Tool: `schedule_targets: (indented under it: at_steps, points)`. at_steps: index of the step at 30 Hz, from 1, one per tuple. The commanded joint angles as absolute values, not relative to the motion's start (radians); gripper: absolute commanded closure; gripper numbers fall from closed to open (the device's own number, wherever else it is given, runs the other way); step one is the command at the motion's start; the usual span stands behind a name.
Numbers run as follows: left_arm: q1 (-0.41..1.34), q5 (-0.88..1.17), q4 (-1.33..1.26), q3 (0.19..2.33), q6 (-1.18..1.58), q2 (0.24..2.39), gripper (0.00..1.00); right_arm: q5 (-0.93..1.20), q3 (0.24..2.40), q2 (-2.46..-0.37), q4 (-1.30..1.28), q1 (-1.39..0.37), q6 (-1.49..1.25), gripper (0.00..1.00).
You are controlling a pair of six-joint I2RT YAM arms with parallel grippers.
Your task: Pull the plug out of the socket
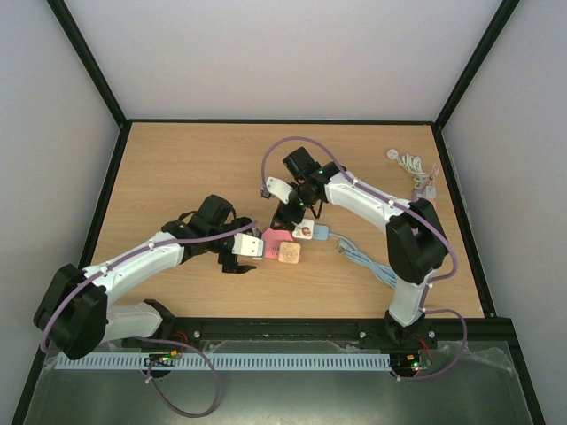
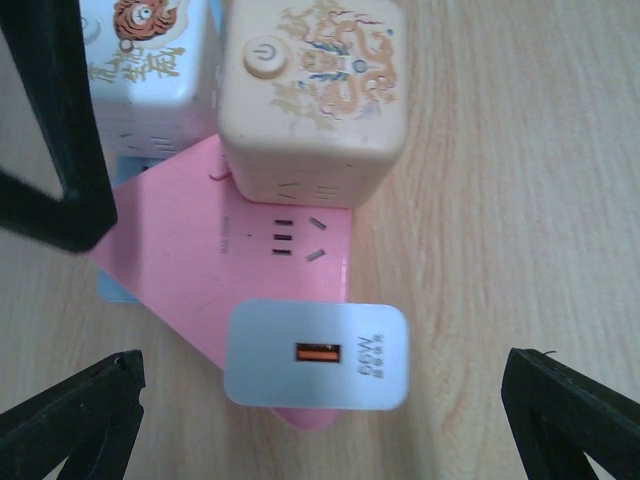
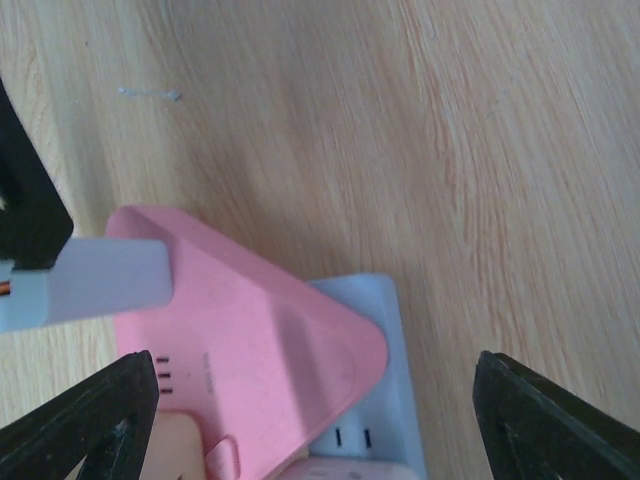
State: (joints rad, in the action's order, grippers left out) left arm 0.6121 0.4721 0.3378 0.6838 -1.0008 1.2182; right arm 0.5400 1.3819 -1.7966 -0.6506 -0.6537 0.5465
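Note:
My left gripper moves down and toward the pink block point(image 2: 190, 255) next, over the white charger plug point(image 2: 317, 355), and closes on the plug's short ends. The open fingers stand clear.
A white charger plug point(image 2: 316, 355) with an orange USB port sticks out of a pink socket block point(image 2: 190, 255); the plug is hidden by my left gripper in the top view point(image 1: 249, 245). My left gripper point(image 2: 320, 425) is open, its fingers wide on either side of the plug and clear of it. My right gripper point(image 3: 320, 430) is open over the far corner of the pink block point(image 3: 250, 340), above a light blue socket strip point(image 3: 380, 400). The plug point(image 3: 90, 280) shows at the right wrist view's left edge. A beige cube socket point(image 2: 315, 95) and a white tiger-print cube point(image 2: 150, 50) sit against the pink block.
A light blue cable point(image 1: 368, 261) runs from the strip toward the right arm's base. A coiled white cable point(image 1: 412, 166) and a small pale item point(image 1: 429, 188) lie at the far right. A finger of the right gripper point(image 2: 55, 120) stands close to the cubes.

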Motion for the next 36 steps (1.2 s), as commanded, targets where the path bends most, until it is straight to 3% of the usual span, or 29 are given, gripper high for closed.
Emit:
schedule_targets:
  at_steps: [1,10,25,29,34,36]
  points:
    - [0.617,0.457,0.293,0.720,-1.051,1.243,0.00,0.525,1.497,-1.885,-0.786,-0.648,0.593,0.16]
    - [0.617,0.497,0.269,0.644,-1.056,1.208,0.00,0.555,1.557,-1.999,-0.863,-0.628,0.626,0.19]
    - [0.617,0.500,0.152,0.607,-0.988,1.232,0.01,0.693,1.704,-2.195,-1.042,-0.569,0.716,0.39]
    - [0.618,0.493,0.184,0.619,-1.021,1.240,0.03,0.725,1.713,-2.234,-1.070,-0.569,0.734,0.41]
    - [0.617,0.462,0.208,0.615,-1.041,1.232,0.06,0.749,1.693,-2.248,-1.078,-0.571,0.744,0.54]
    - [0.617,0.466,0.201,0.606,-1.027,1.227,0.07,0.754,1.671,-2.234,-1.054,-0.572,0.732,0.54]
